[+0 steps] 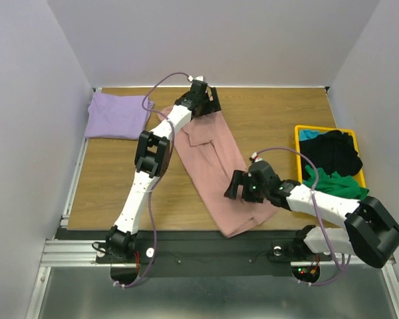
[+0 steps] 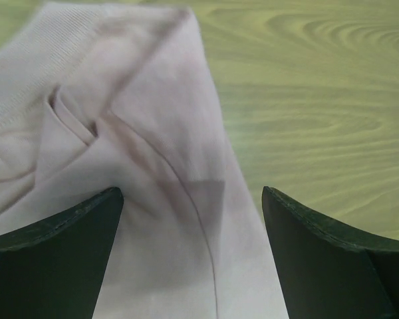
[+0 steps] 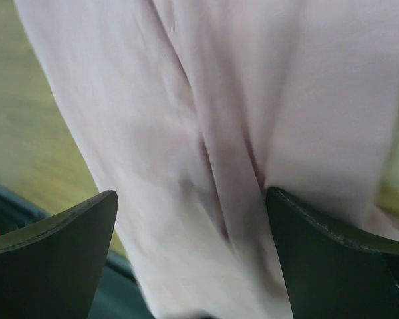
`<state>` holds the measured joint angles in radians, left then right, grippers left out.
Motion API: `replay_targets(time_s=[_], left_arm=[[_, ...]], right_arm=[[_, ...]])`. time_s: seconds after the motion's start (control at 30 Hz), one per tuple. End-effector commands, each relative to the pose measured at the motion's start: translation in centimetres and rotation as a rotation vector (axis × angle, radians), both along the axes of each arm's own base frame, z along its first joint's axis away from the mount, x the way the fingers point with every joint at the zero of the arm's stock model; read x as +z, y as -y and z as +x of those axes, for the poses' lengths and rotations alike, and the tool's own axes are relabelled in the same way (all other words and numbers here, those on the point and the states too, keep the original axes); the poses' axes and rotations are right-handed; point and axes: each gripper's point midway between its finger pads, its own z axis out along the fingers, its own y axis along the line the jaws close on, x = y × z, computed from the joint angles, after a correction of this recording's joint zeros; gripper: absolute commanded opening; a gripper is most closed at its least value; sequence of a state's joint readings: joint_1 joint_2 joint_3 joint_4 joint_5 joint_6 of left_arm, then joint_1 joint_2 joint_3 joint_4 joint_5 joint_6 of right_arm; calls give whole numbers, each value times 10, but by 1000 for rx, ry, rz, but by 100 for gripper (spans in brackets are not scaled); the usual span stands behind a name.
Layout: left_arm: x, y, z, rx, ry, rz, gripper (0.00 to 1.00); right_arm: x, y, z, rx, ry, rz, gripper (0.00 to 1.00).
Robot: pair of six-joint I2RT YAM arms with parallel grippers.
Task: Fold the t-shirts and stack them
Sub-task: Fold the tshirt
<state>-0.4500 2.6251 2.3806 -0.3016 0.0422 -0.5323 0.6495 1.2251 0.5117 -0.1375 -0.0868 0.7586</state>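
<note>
The shirt's length lies unfolded. My left gripper needs to move back and down onto the shirt's near corner by the rail [image 1: 227,232] next.
A dusty pink t-shirt [image 1: 213,166] lies lengthwise on the wooden table, folded narrow, running from the far middle to the near edge. My left gripper [image 1: 209,106] is open over its far end; the left wrist view shows pink cloth [image 2: 153,199] between the spread fingers. My right gripper [image 1: 234,186] is open over the shirt's near part; the right wrist view shows creased pink cloth [image 3: 206,166] between the fingers. A folded lavender t-shirt [image 1: 116,116] lies at the far left. Black [image 1: 336,149], green [image 1: 336,185] and teal [image 1: 310,135] shirts lie in a yellow bin [image 1: 299,143].
The yellow bin stands at the right side of the table. The table's near edge with a dark rail [image 1: 206,236] runs just below the pink shirt's near end. White walls close in the back and sides.
</note>
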Motion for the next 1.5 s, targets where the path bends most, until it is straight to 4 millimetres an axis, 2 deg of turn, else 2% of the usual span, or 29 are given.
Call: replay_targets(time_s=[0.0,0.07,0.1,0.17,0.27,0.37,0.47,0.63,0.73,0.77,0.83,0.87,0.9,0.93,0.97,1.03,1.07,1.1,1.13,1.17,1.23,1.27,1.3,1.33,1.37,1.4,1.47], left_arm=[[6,39,0,-143,-1,-182,99],[10,53,-1,-180,3,-284,99],[22,56,8,-155,42,-319,99],[37,51,28,-75,111,-329,99],[51,50,43,-16,176,-392,99],[55,52,53,30,195,-452,99],[62,56,59,41,227,-522,99],[99,73,58,-32,331,-641,99],[131,83,48,-86,373,-660,99],[157,83,42,-104,395,-656,99],[185,83,30,-138,430,-612,99],[238,77,15,-170,497,-616,99],[231,75,6,-181,463,-582,99],[244,69,-3,-204,491,-539,99],[268,65,-30,-247,499,-515,99],[278,57,-59,-290,516,-427,99],[322,45,-89,-285,570,-416,99],[276,36,-105,-272,460,-346,99],[268,27,-120,-247,428,-319,99],[252,8,-152,-196,382,-295,99],[231,-4,-190,-172,336,-272,99],[250,-19,-214,-125,375,-289,99],[199,-28,-239,-106,278,-239,99],[184,-23,-267,-99,244,-243,99],[171,-33,-282,-49,226,-235,99],[145,-36,-324,-62,154,-267,99],[116,-45,-359,-45,64,-287,99]], right_arm=[[-20,-28,-67,122,-178,12,100],[-14,-45,-75,180,-168,14,100],[-17,-53,-86,226,-163,-13,100],[-6,-71,-89,284,-120,-8,100],[6,-90,-92,350,-78,0,100],[19,-105,-93,408,-40,17,100],[23,-111,-93,425,-19,18,100],[49,-115,-74,362,76,38,100],[70,-110,-60,292,151,56,100],[78,-106,-57,272,176,64,100],[83,-99,-56,250,189,60,100],[83,-96,-56,241,191,55,100],[88,-91,-54,222,208,56,100],[87,-87,-54,211,211,49,100],[79,-76,-53,187,212,13,100],[81,-66,-52,147,219,6,100],[76,-58,-54,133,206,-18,100],[72,-50,-53,110,209,-33,100],[71,-45,-54,92,204,-34,100],[74,-40,-55,69,202,-17,100],[65,-30,-60,54,188,-22,100],[67,-27,-63,52,183,-10,100],[63,-23,-66,56,174,-17,100],[59,-20,-68,50,160,-22,100],[55,-13,-73,47,136,-42,100],[55,-11,-75,43,123,-41,100],[50,-4,-82,47,89,-60,100]])
